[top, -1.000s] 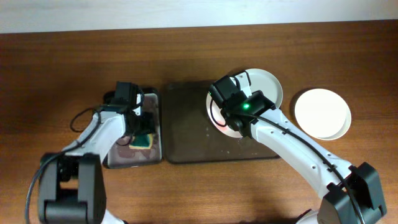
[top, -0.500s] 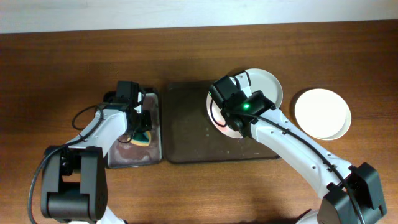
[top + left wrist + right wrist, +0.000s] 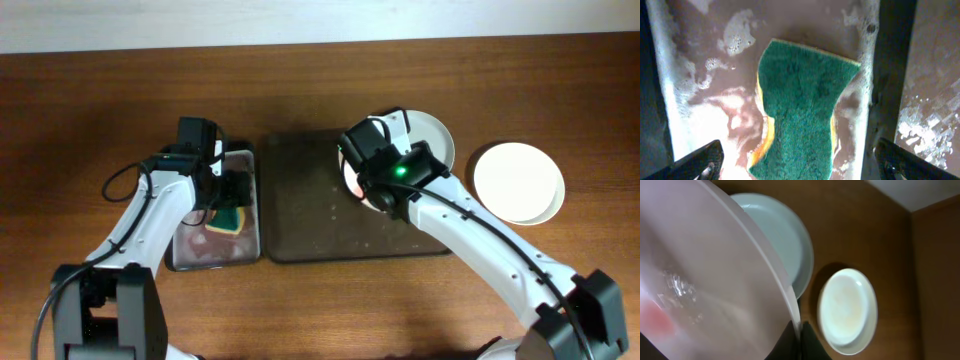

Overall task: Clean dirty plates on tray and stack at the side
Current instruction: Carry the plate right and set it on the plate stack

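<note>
I should next move my right gripper over the plain plate, which is on the tabletop beside the tray. Then I need to go down and lay the plate I am holding flat on top of it.
The dark brown tray (image 3: pixel 300 200) lies at the table's middle. My right gripper (image 3: pixel 365 165) is shut on the rim (image 3: pixel 797 330) of a white plate (image 3: pixel 352 186) and holds it tilted over the tray's right part. The plate (image 3: pixel 705 280) has a red smear near its edge. A second white plate (image 3: pixel 432 135) sits behind it at the tray's far right corner, also in the right wrist view (image 3: pixel 782 235). A third plain plate (image 3: pixel 518 182) rests on the table to the right (image 3: pixel 847 310). My left gripper (image 3: pixel 800 167) is open above a green and yellow sponge (image 3: pixel 797 107).
The sponge (image 3: pixel 232 217) lies in soapy water in a grey metal pan (image 3: pixel 190 258) with a black rim, just left of the tray. The pan's right wall (image 3: pixel 870 75) and the tray's wet surface (image 3: pixel 935 75) show in the left wrist view. A cable hangs from the left arm.
My left arm has risen over the pan, and the sponge lies a little farther back. My right gripper has tipped the held plate slightly.
</note>
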`<state>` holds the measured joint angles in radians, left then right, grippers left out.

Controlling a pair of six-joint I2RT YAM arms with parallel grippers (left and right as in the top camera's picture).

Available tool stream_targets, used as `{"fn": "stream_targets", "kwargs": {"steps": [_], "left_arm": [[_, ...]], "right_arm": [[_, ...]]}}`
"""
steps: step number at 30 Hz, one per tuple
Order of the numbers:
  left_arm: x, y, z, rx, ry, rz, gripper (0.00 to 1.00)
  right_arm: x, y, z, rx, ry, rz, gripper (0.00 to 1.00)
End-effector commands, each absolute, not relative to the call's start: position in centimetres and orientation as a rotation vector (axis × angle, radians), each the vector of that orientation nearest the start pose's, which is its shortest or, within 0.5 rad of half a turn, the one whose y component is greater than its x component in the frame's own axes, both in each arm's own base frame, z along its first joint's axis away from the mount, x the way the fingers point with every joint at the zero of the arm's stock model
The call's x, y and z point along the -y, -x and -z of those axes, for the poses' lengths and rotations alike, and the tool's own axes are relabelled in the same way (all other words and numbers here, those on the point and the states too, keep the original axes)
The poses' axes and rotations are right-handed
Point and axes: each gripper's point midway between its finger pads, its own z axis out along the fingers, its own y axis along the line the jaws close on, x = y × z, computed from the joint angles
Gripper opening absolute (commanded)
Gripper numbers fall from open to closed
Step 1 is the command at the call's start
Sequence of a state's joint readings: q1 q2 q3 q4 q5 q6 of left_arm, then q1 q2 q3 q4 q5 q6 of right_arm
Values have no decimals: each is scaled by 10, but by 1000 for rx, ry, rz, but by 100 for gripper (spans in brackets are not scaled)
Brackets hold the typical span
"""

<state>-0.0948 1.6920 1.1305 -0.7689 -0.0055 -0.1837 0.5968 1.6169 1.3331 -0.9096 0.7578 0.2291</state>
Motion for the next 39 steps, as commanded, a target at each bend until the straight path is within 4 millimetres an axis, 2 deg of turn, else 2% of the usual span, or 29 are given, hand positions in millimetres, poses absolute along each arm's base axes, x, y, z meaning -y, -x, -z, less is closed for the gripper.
{"fn": "stream_targets", "kwargs": {"steps": [1, 7, 9, 11, 14, 19, 21, 22, 26, 27, 30, 33, 35, 39], "left_arm": [[34, -351, -66, -2881, 135, 69, 97], [34, -351, -66, -2881, 135, 69, 100], [34, -351, -66, -2881, 135, 68, 100], [34, -351, -66, -2881, 135, 68, 100], [34, -351, -66, -2881, 135, 68, 100], [34, -351, -66, -2881, 135, 69, 100], [34, -351, -66, -2881, 135, 69, 100], [34, -351, -66, -2881, 135, 68, 100], [34, -351, -66, -2881, 135, 69, 99], [34, -351, -66, -2881, 135, 69, 99], [34, -351, -66, -2881, 135, 69, 99], [34, -351, -66, -2881, 135, 69, 99], [34, -351, -66, -2881, 135, 68, 99], [34, -351, -66, -2881, 135, 69, 99]], "right_arm": [[-110, -358, -228, -2250, 224, 748, 4], [-136, -339, -277, -1951, 254, 964, 4], [-143, -332, -289, -1880, 249, 998, 4], [-147, -330, -292, -1862, 257, 999, 4], [-145, -332, -289, -1875, 209, 958, 4], [-134, -352, -229, -2226, 100, 600, 4], [-117, -360, -211, -2340, -1, 485, 4], [-101, -366, -203, -2395, -84, 428, 4], [-53, -378, -187, -2509, -290, 284, 4], [-37, -379, -183, -2529, -358, 246, 4], [28, -381, -174, -2551, -625, 138, 4], [90, -368, -163, -2531, -878, 74, 4], [130, -352, -148, -2516, -1049, 56, 4], [168, -328, -118, -2515, -1268, -25, 4]]}}
